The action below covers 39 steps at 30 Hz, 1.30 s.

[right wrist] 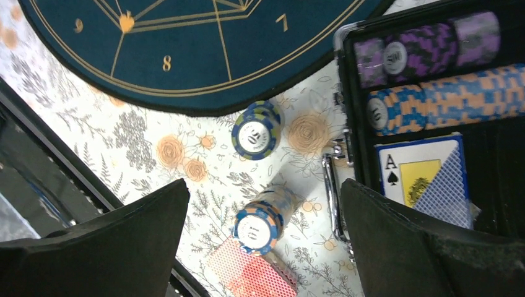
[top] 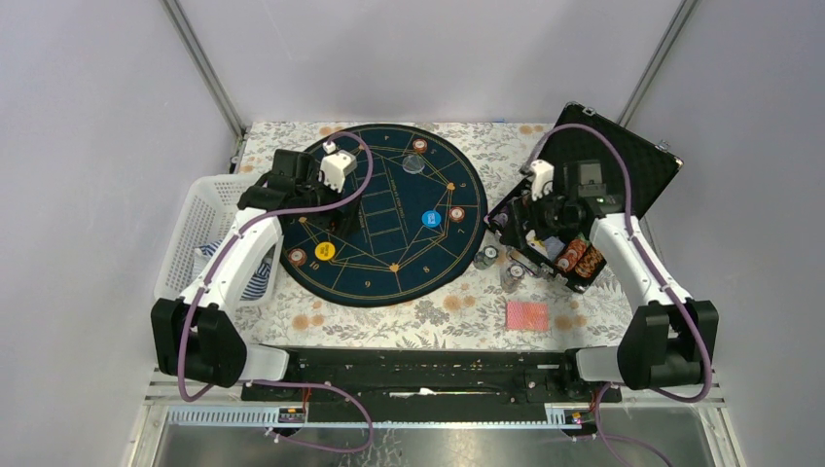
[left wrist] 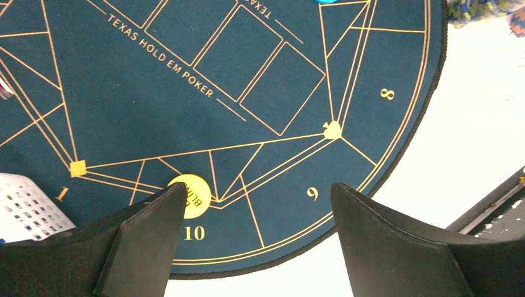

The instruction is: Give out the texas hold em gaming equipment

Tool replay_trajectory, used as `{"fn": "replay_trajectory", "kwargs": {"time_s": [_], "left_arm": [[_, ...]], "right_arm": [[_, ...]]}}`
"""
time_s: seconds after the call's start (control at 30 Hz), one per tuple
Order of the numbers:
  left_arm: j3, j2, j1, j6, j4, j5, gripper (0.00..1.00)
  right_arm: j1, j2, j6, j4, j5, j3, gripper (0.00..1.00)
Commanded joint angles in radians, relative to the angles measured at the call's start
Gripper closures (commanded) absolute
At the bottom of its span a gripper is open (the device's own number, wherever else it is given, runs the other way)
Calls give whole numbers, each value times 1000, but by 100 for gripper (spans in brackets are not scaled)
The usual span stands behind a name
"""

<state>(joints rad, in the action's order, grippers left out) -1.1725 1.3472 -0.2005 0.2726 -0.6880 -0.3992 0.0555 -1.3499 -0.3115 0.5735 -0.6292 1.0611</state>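
The blue-and-yellow chip stack is below my right gripper and to its left in the top view, so I will lower my right gripper toward the mat's edge next, onto that stack.
The round dark-blue mat (top: 389, 255) carries a yellow button (top: 325, 250), a blue button (top: 432, 219) and single chips (top: 456, 214) near its rim. My left gripper (left wrist: 257, 189) hovers open over the mat's numbers 9 and 10 with nothing between its fingers; the yellow button (left wrist: 197, 197) lies by its left fingertip. My right gripper (right wrist: 263, 189) is open above the flowered cloth beside the case. Below it stand two chip stacks (right wrist: 255, 136) (right wrist: 263, 226), and the red-backed cards (right wrist: 254, 275) lie nearby. Neither gripper touches them.
The black case (top: 623, 161) lies open at the right, with purple chips (right wrist: 427, 49), orange-blue chips (right wrist: 446, 93) and a blue-backed deck showing an ace of spades (right wrist: 421, 176). A white basket (top: 199, 233) holding striped cloth stands at the left.
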Motion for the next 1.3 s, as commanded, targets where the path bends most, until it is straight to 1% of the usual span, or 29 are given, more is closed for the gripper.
{"fn": "replay_trajectory", "kwargs": {"time_s": [0.0,0.1,0.33,0.67,0.97,1.27], "left_arm": [[-17,-26,-4,-61,48,-64,10],[-15,-32,-3,-77,49,-61,9],[-8,-57,-4,-95,67,-56,9],[-14,-55,-4,-105,67,-58,8],[-12,-65,-3,-109,71,-64,8],[1,-75,-4,-107,79,-63,8]], "right_arm": [[126,37,-69,24,183,-25,0],[186,4,-64,12,232,-17,0],[259,-91,-53,-30,301,-7,1],[316,-187,-48,-76,322,-13,8],[353,-270,-59,-98,362,5,12],[391,-340,-70,-131,405,15,20]]}}
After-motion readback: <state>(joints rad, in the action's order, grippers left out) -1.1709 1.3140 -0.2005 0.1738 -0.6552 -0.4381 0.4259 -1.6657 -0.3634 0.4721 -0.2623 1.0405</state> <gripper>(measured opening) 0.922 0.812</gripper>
